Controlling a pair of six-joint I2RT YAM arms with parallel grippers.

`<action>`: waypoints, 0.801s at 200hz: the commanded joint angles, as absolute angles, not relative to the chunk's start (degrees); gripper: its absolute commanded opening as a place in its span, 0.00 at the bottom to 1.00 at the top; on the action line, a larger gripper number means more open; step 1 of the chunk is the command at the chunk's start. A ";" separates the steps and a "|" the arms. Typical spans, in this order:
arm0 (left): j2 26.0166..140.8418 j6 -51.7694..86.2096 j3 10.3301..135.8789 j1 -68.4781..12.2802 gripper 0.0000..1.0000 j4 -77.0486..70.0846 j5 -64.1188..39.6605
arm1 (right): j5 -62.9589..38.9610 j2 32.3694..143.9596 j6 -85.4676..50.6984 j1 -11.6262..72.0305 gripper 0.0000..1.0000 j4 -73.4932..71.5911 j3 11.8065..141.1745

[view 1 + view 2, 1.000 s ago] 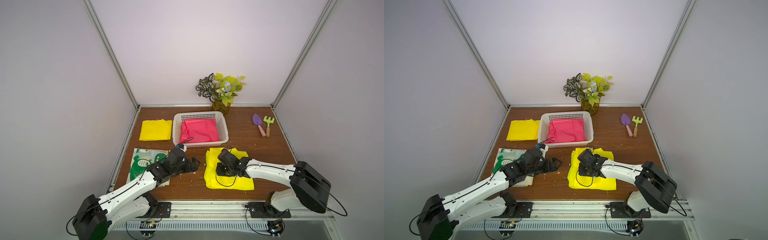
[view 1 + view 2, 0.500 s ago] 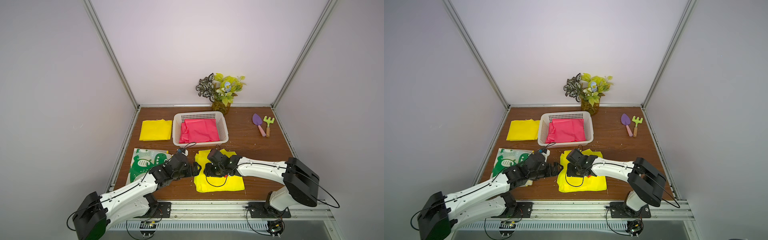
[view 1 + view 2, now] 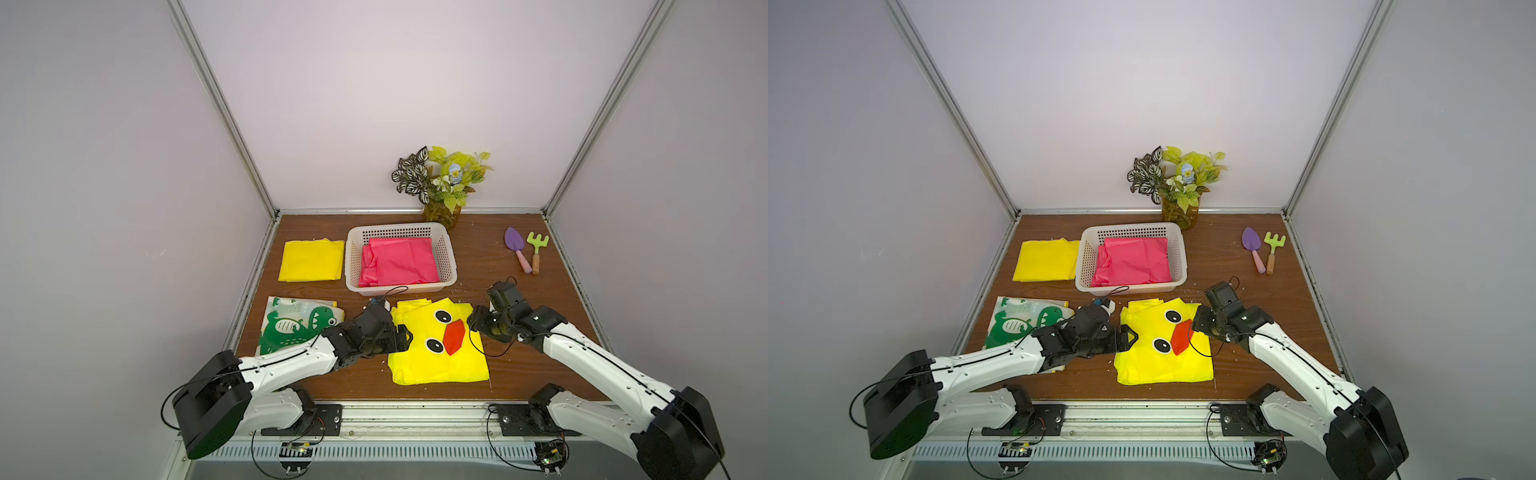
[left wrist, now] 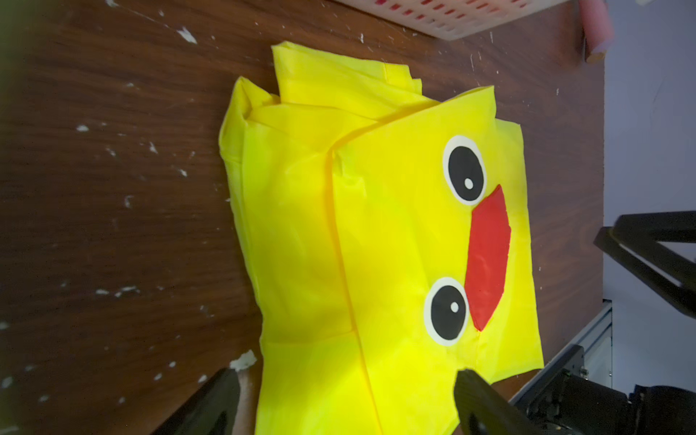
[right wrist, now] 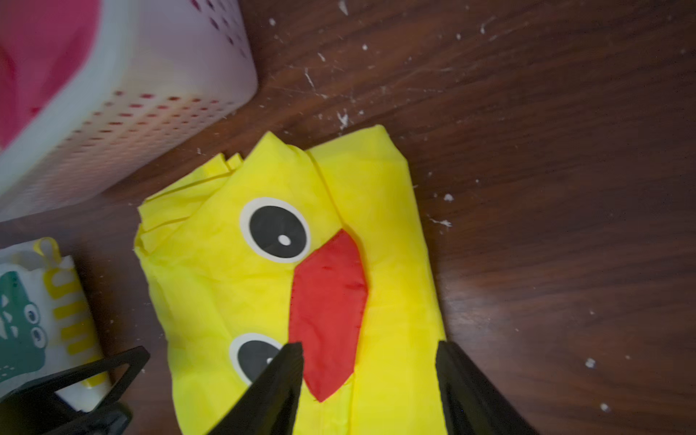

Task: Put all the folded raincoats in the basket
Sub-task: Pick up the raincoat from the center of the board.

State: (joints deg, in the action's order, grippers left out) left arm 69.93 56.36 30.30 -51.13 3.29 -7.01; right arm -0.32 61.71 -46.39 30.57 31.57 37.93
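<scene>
The fingers of my right gripper are still above the raincoat, so I will next lower my right gripper with open fingers onto the duck raincoat's edge (image 3: 480, 345) (image 5: 436, 327) beside the duck's red beak and close.
A folded yellow raincoat (image 3: 432, 361) (image 3: 1163, 365) with a duck face lies flat on the wooden table, just in front of the white perforated basket (image 3: 399, 288) (image 3: 1130, 286). The basket holds a folded pink raincoat (image 3: 399, 262). My left gripper (image 3: 405, 338) (image 4: 344, 373) is open, its jaws straddling the duck raincoat's (image 4: 376, 244) left edge. My right gripper (image 3: 473, 324) (image 5: 369, 345) is open at the right edge, its jaws spread above the cloth (image 5: 395, 263) beside the red beak. Neither holds anything. The basket's corner (image 5: 132, 124) shows in the right wrist view.
A plain yellow folded raincoat (image 3: 311, 261) lies left of the basket, a dinosaur-print one (image 3: 295, 328) under my left arm. A potted plant (image 3: 442, 183) stands at the back wall. A toy trowel (image 3: 515, 245) and rake (image 3: 537, 249) lie back right. White crumbs dot the table.
The duck raincoat slid a little left. My right gripper opened and drew back from on top of it to its right edge, uncovering the face. My left gripper stays at the left edge.
</scene>
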 commanded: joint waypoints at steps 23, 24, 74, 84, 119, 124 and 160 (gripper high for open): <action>73.53 56.60 31.25 -53.61 0.90 0.56 -6.67 | -2.58 63.41 -43.42 27.68 0.63 29.13 34.11; 73.64 56.60 31.27 -53.66 0.90 0.54 -6.68 | -2.70 63.43 -43.42 27.64 0.63 28.98 34.02; 77.10 55.90 31.60 -54.01 0.89 0.00 -7.04 | -4.84 66.12 -42.87 27.25 0.61 23.40 30.47; 77.21 55.92 31.55 -53.96 0.88 -0.02 -6.96 | -5.32 66.72 -42.53 27.25 0.60 23.03 30.20; 78.12 55.45 31.38 -53.96 0.85 -0.07 -7.03 | -6.82 68.12 -41.65 27.20 0.58 22.28 29.32; 78.28 55.31 31.38 -53.96 0.84 -0.04 -6.99 | -7.07 68.12 -41.70 27.24 0.57 22.12 29.14; 80.12 54.70 32.21 -53.96 0.78 0.18 -7.49 | -8.31 67.58 -42.78 27.33 0.53 20.57 27.12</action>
State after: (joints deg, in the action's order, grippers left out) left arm 78.06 55.70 31.31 -53.30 -1.26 -7.25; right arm -6.48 67.48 -42.83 27.29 20.69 29.26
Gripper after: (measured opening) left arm 0.796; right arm 0.543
